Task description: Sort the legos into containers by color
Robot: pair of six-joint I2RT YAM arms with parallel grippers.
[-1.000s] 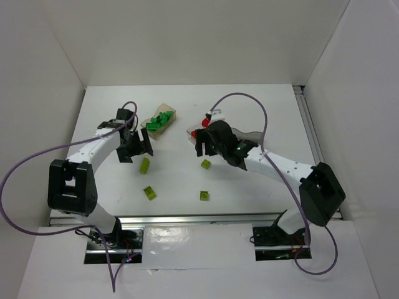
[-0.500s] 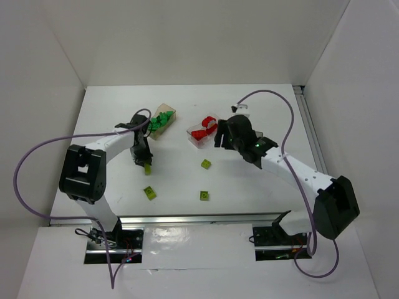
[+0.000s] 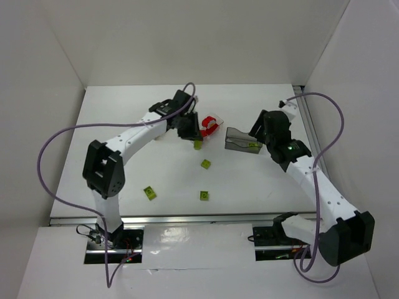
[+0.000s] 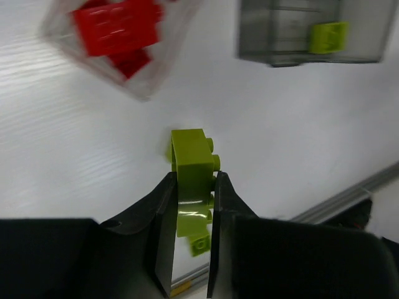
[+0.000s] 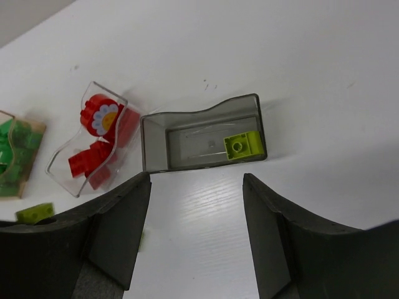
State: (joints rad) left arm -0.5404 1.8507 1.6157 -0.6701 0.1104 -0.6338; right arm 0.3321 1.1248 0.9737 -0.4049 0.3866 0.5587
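Observation:
To get over the smoky grey container, which already holds a yellow-green lego, my left gripper will first go to the right in the top view, past the clear container [image 3: 218,118].
My left gripper [image 4: 194,179] is shut on a yellow-green lego [image 4: 192,159] and holds it well above the table. That held lego [image 3: 197,144] hangs below the clear container [image 3: 218,118] of red legos [image 4: 118,28]. The smoky grey container [image 5: 144,149] lies to the right with one yellow-green lego [image 5: 243,146] inside. Just right of that grey container [image 3: 235,138], my right gripper [image 3: 260,132] hovers open, with nothing between its fingers [image 5: 118,230]. The tan container [image 5: 7,187] with green legos shows only at the right wrist view's left edge.
Three loose yellow-green legos lie on the white table: one mid-table [image 3: 205,164], one nearer the front [image 3: 204,195], one front left [image 3: 149,192]. White walls enclose the table on three sides. A metal rail [image 3: 199,218] runs along the near edge.
My left gripper shut on a yellow-green lego beside the tan container and swung right with it, up to the clear container. My right arm pulled back right, uncovering the grey container, its jaws narrowing.

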